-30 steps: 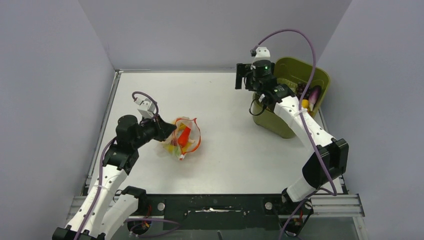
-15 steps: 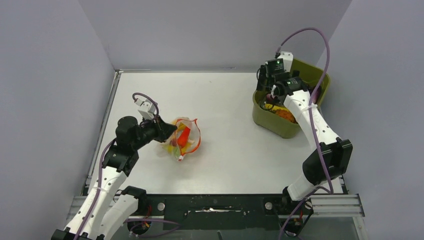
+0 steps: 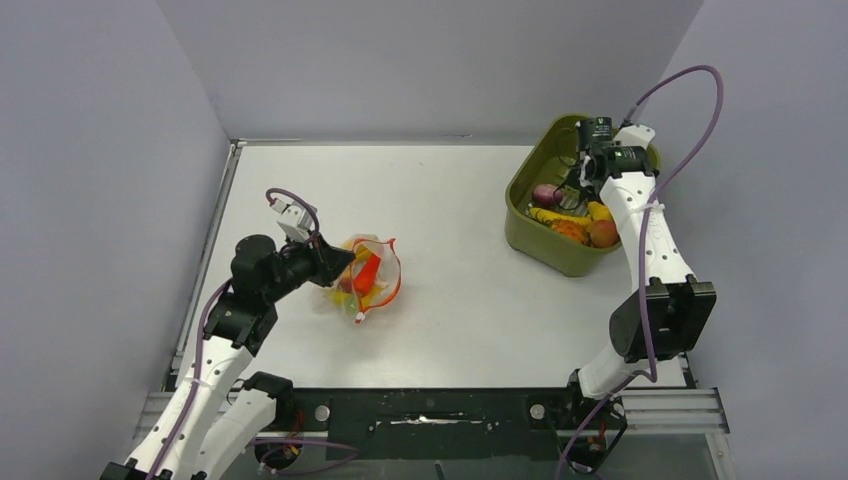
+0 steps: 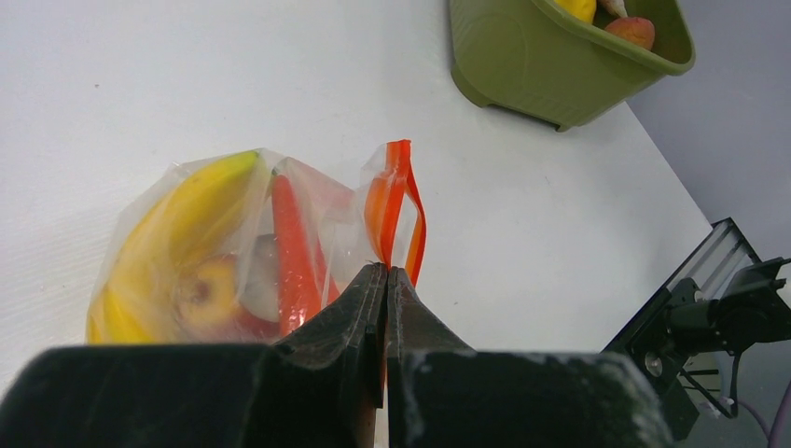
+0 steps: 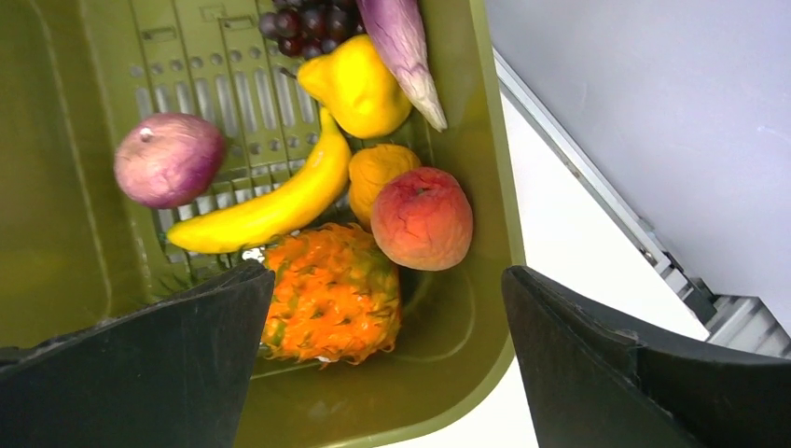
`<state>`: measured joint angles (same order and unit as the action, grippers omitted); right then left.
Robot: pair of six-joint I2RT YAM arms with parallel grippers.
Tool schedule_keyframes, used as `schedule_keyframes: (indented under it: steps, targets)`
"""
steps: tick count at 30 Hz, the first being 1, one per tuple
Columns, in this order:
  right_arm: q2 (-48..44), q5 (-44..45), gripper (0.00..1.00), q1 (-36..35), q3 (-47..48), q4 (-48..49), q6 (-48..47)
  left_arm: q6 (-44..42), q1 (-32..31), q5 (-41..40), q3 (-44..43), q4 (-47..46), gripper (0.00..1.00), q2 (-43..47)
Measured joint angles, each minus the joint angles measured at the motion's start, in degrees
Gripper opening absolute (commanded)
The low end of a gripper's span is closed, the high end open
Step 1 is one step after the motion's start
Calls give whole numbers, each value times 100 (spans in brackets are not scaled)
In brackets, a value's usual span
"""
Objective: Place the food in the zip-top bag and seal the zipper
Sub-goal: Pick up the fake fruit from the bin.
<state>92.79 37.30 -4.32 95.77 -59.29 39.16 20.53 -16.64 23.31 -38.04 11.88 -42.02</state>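
The peach (image 3: 603, 233) (image 5: 422, 217) can already be seen between the open fingers, so my right gripper needs to go down into the olive bin next and close around that fruit.
The zip-top bag (image 3: 366, 283) lies left of the table's middle, its mouth open. In the left wrist view the bag (image 4: 140, 243) holds a banana (image 4: 177, 219), a long orange-red piece (image 4: 294, 247) and a yellow-red fruit (image 4: 210, 289). My left gripper (image 3: 335, 262) is shut on the orange-red zipper (image 4: 396, 191) at its near end (image 4: 385, 273). My right gripper (image 5: 387, 275) is open and empty above the olive bin (image 3: 540, 240). Below it lie a peach (image 5: 422, 217), a banana (image 5: 266, 205), an orange spiky piece (image 5: 331, 294), a purple round fruit (image 5: 168, 159) and a yellow fruit (image 5: 359, 84).
The bin also holds dark grapes (image 5: 303, 19) and a purple eggplant (image 5: 401, 37) at its far end. The bin's wall (image 4: 541, 65) shows at the top of the left wrist view. Grey walls enclose the table on three sides.
My right arm has swung to the right, from the bin's left side to above its inside. My left gripper and the bag have stayed in place.
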Motion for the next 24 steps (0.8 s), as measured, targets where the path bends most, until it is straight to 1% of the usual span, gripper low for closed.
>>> schedule_keyframes:
  steps: [5, 8, 9, 11, 14, 16, 18, 20, 24]
  targets:
    - [94, -55, 98, 249, -282, -35, 28, -2, -57, -20, 7, -2, 0, 0]
    - [299, -103, 100, 457, -304, -46, 13, -2, -70, -17, 9, 0, 0, 2]
    - [350, -125, 99, 501, -304, -42, -9, -2, -72, -20, 9, 0, 0, 2]
    - [433, -227, 96, 573, -321, -28, -103, -2, -83, -24, 9, 0, 0, 0]
    - [483, -361, 89, 549, -321, -20, -260, -2, -90, -17, 9, -2, 0, -22]
    - [483, -400, 82, 527, -323, 20, -358, 0, -92, -17, 9, -2, 0, -37]
    - [483, -413, 79, 496, -345, 79, -442, 0, -94, -20, 9, 0, 0, -33]
    - [483, -411, 80, 463, -424, 146, -496, 0, -94, -24, 9, 0, 0, -17]
    - [483, -413, 86, 450, -616, 192, -527, -2, -94, -39, 11, 0, 0, 37]
